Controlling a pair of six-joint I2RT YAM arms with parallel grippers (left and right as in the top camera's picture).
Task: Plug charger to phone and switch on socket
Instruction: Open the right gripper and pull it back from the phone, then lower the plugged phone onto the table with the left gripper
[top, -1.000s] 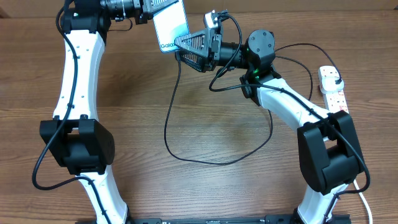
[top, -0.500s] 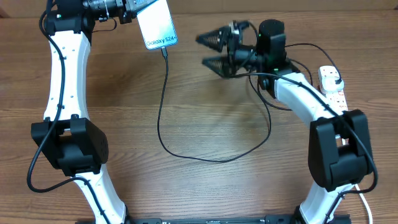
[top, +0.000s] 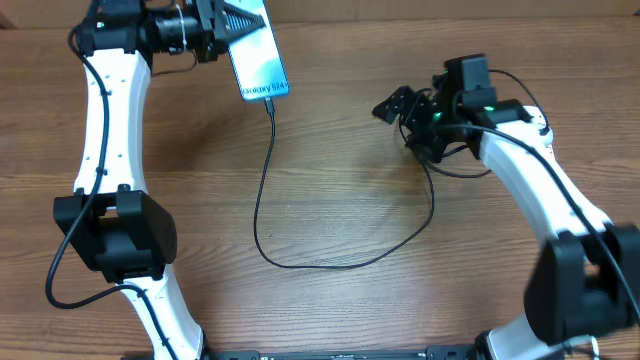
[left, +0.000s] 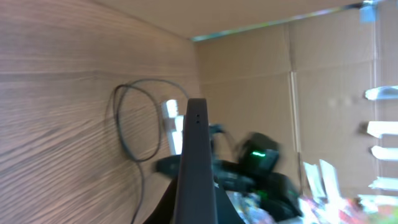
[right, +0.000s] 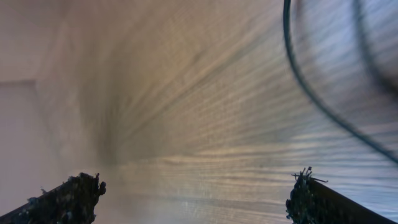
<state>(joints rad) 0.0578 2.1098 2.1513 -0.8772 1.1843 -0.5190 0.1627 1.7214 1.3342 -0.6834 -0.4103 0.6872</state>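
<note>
My left gripper lowers the phone (top: 260, 62) next, toward the right in the overhead view, onto bare wood between the arms to release it, since the connector is plugged in.
My left gripper (top: 238, 24) is shut on the top end of the phone (top: 260, 62), whose cyan screen faces up at the table's far left. In the left wrist view the phone (left: 196, 162) shows edge-on between the fingers (left: 193, 214). The charger cable (top: 262, 200) hangs from the phone's lower end, loops over the table and runs up to the right arm. Its connector tip (top: 270, 101) sits in the phone. My right gripper (top: 395, 104) is open and empty; its fingers (right: 193, 193) are spread wide over blurred wood. The socket is hidden behind my right arm in the overhead view.
The wooden table (top: 350, 170) carries the cable loop in the middle. A small white block (left: 169, 121), perhaps the power strip, shows far off in the left wrist view. A cardboard wall (left: 261, 74) stands behind the table. The cable (right: 311, 93) crosses the right wrist view.
My right gripper has let go near the phone's lower end and swung away to the right, open. The phone stays in my left gripper with the cable hanging from it.
</note>
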